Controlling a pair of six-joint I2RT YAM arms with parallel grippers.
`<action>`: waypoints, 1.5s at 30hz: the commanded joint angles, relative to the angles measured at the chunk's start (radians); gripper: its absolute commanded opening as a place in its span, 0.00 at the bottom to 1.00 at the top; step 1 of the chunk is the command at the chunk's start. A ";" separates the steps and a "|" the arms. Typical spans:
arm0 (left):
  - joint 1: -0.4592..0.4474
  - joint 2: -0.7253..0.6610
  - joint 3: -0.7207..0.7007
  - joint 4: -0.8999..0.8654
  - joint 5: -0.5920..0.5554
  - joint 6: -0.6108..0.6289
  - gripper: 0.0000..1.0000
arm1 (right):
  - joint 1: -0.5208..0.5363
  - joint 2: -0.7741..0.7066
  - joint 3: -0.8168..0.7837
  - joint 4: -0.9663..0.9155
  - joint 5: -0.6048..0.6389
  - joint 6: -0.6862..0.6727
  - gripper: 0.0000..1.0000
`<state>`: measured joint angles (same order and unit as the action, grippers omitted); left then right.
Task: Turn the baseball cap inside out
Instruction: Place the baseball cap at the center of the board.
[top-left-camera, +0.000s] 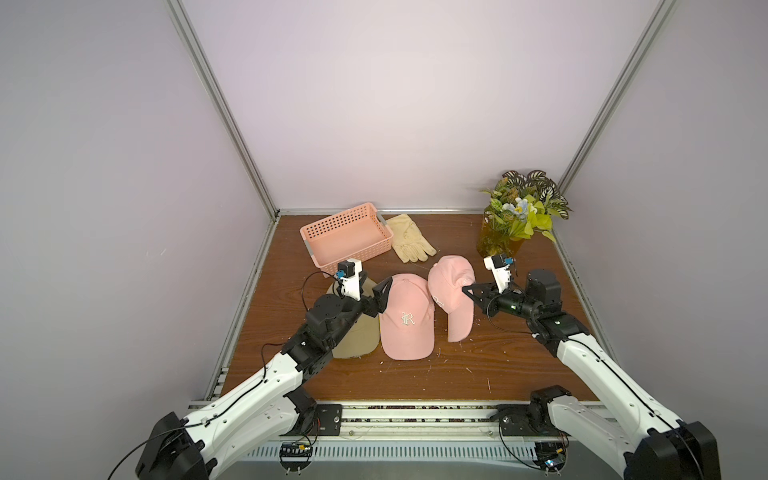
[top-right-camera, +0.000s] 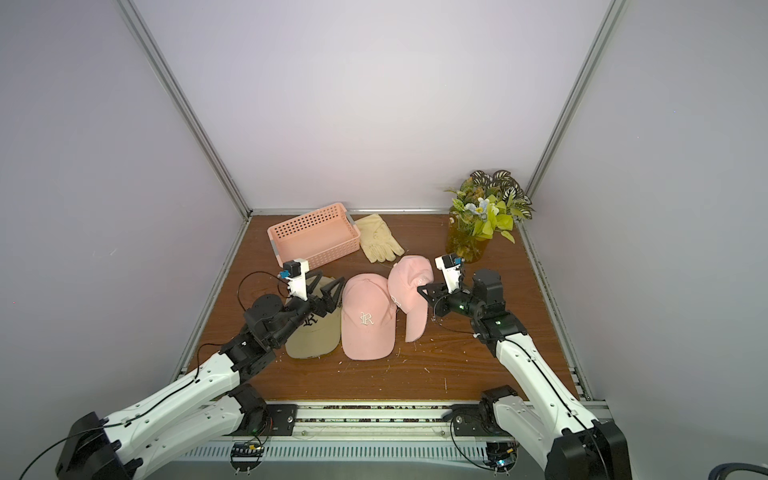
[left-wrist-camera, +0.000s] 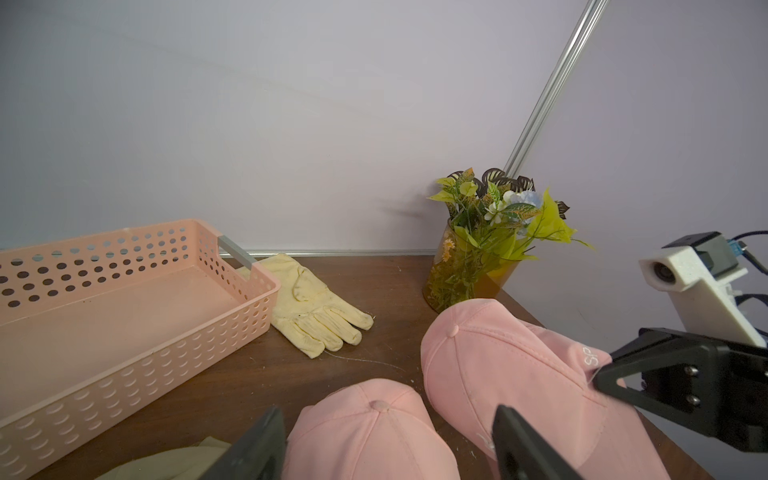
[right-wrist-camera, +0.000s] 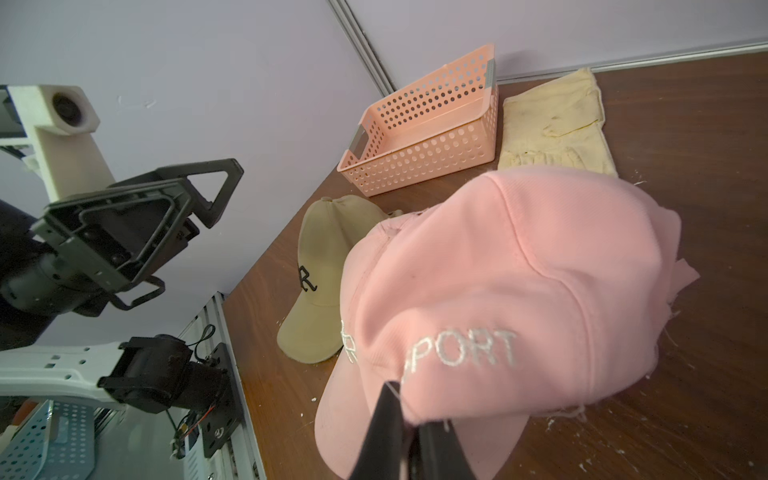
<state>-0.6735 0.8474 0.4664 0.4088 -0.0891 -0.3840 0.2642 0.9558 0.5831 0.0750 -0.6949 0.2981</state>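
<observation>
My right gripper moves down next until the tilted cap rests on the bare tabletop and releases its side edge, as that clear wood lies below the gripper.
My right gripper (top-left-camera: 465, 286) (right-wrist-camera: 409, 415) is shut on the side edge of a pink baseball cap (top-left-camera: 446, 286) (right-wrist-camera: 519, 270) with "SPORT" stitched on it. It holds the cap tilted on its side, brim (top-left-camera: 461, 324) pointing down toward the table front. My left gripper (top-left-camera: 384, 291) (left-wrist-camera: 388, 440) is open and holds nothing. It hovers over the back of a second pink cap (top-left-camera: 405, 320) (left-wrist-camera: 374, 432) that lies flat, crown up, just left of the held one. The inside of the held cap is hidden.
A beige cap (top-right-camera: 311, 332) lies under my left arm. Behind it stands a pink perforated basket (top-left-camera: 357, 255), with a cream glove (top-left-camera: 409, 239) beside it. A vase of artificial plants (top-left-camera: 519, 212) stands at the back right, close behind my right wrist.
</observation>
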 joint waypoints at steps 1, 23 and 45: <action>-0.005 -0.002 0.019 -0.011 -0.022 -0.020 0.79 | -0.003 -0.010 -0.034 0.154 -0.061 0.021 0.00; -0.006 -0.010 0.009 -0.030 -0.058 -0.025 0.79 | -0.004 0.077 -0.071 -0.137 0.470 -0.054 0.47; 0.219 -0.005 0.061 -0.296 -0.407 -0.027 0.80 | -0.005 0.094 -0.063 -0.005 1.137 0.003 0.78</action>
<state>-0.5171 0.8589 0.5110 0.2001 -0.3237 -0.4301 0.2562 1.0729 0.5117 -0.0387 0.2447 0.2844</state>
